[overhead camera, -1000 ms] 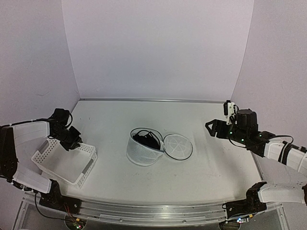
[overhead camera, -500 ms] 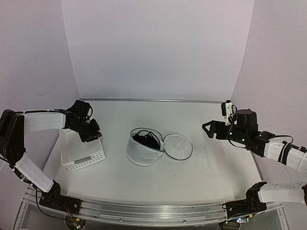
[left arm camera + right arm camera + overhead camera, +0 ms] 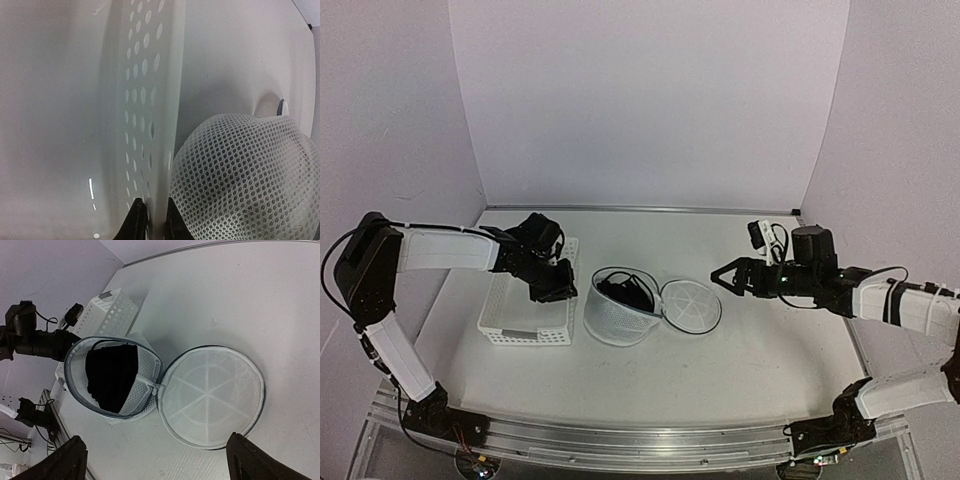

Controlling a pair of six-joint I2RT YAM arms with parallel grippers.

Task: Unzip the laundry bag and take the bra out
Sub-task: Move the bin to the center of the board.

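Observation:
The bra (image 3: 628, 291) (image 3: 112, 375) sits below and to the left of my right gripper in the top view, so my right gripper needs to go across the bag's lid and down through the bag's opening onto it.
The laundry bag (image 3: 618, 318) stands mid-table with its mouth open and its round mesh lid (image 3: 691, 305) lying flat to its right. The black bra (image 3: 628, 291) sits inside; the right wrist view shows the bra (image 3: 112, 375) filling the open bag (image 3: 145, 390). My left gripper (image 3: 553, 287) pinches the right wall of a white plastic basket (image 3: 520, 322), just left of the bag. In the left wrist view the left gripper (image 3: 154, 220) is shut on the basket wall (image 3: 157, 125), with the bag's mesh (image 3: 240, 175) beside it. My right gripper (image 3: 725, 277) hangs open beyond the lid (image 3: 212, 395), holding nothing.
The basket (image 3: 107, 312) touches or nearly touches the bag's left side. The left arm (image 3: 35, 340) reaches over the basket. Lilac walls close the table at the back and both sides. A metal rail (image 3: 620, 440) runs along the near edge.
The left arm has dragged the white basket from the table's left edge rightward, up against the bag. The right gripper has moved left toward the lid and opened wider.

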